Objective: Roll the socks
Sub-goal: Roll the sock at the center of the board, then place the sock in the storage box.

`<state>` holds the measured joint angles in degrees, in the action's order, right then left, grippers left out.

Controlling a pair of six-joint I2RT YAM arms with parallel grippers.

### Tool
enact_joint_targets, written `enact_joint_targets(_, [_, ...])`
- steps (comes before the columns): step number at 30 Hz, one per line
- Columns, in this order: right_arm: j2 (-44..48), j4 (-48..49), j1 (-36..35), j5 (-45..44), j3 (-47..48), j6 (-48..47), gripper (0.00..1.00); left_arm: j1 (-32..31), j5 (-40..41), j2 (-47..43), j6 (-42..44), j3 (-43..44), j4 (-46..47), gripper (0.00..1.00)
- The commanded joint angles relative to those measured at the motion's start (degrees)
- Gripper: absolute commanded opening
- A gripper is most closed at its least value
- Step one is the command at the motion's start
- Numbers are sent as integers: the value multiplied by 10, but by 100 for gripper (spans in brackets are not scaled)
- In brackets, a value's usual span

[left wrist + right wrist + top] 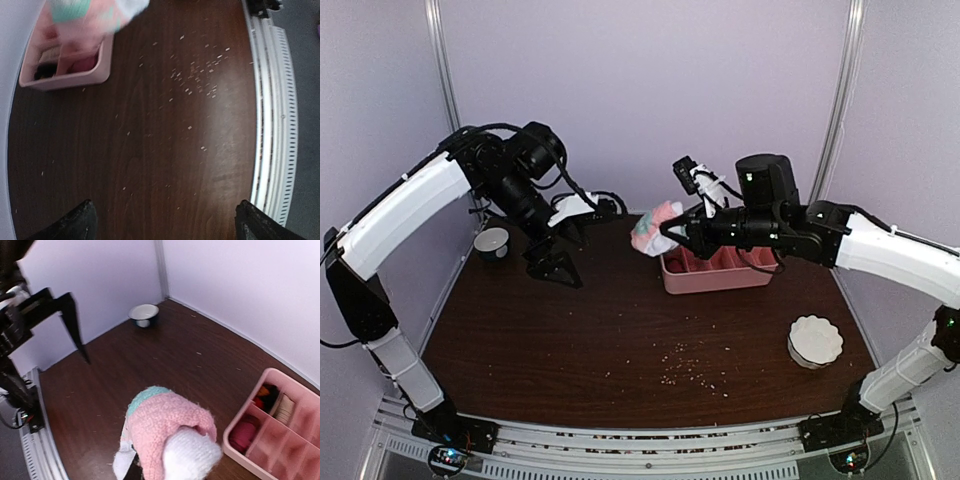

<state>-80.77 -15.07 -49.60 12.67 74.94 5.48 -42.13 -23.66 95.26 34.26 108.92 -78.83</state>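
The empty section of the pink tray by the maroon roll [699, 263] is below my right gripper, to the right in its wrist view, so I will next tilt down there and let go of the bundle [654, 230].
A rolled bundle of pink sock [165, 432] with a mint-green band and white fabric poking from its end hangs above the table, and my right gripper [672, 236] is shut on it. The bundle [654, 230] sits just left of the pink tray. In the right wrist view the bundle hides the fingers except for a dark sliver [131, 471] beneath it. My left gripper [558, 266] stands open over the back left of the table, apart from the bundle. Its two black fingertips [75, 222] are spread wide with only bare wood between them. The bundle [85, 15] shows blurred at the top of the left wrist view.
The pink divided tray [715, 282] stands at the back right, with rolled fabric items in its compartments [280, 412]. A small dark-rimmed bowl [492, 242] sits at the back left. A white fluted bowl [815, 340] is near the right edge. Pale crumbs [685, 365] dot the dark wooden table.
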Motion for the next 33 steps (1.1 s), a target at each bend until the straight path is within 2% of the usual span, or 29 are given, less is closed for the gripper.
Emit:
enact_joint_targets(1, [-51,-184,54,-190,70,-25,0,79,149,-46,-56,-76,114,98])
enact_joint_targets(3, [-87,-218,84,-219,95,-27,0,133,154,-53,-72,-105,136,98])
enact_joint_targets(7, [-162,-231,123,-217,137,-34,0,241,143,-64,-103,-157,193,98])
enact_joint_targets(10, [-222,-235,137,-220,179,-41,0,285,147,-73,-102,-203,225,98])
enact_joint_targets(15, [-321,-253,151,-221,271,-51,0,291,205,-107,-85,-287,289,98])
enact_joint_targets(23, [-428,-301,163,-225,377,-72,0,291,191,-120,-71,-326,293,98])
enact_joint_targets(33, [-410,-283,186,-210,318,-76,0,291,178,-129,-65,-327,284,98])
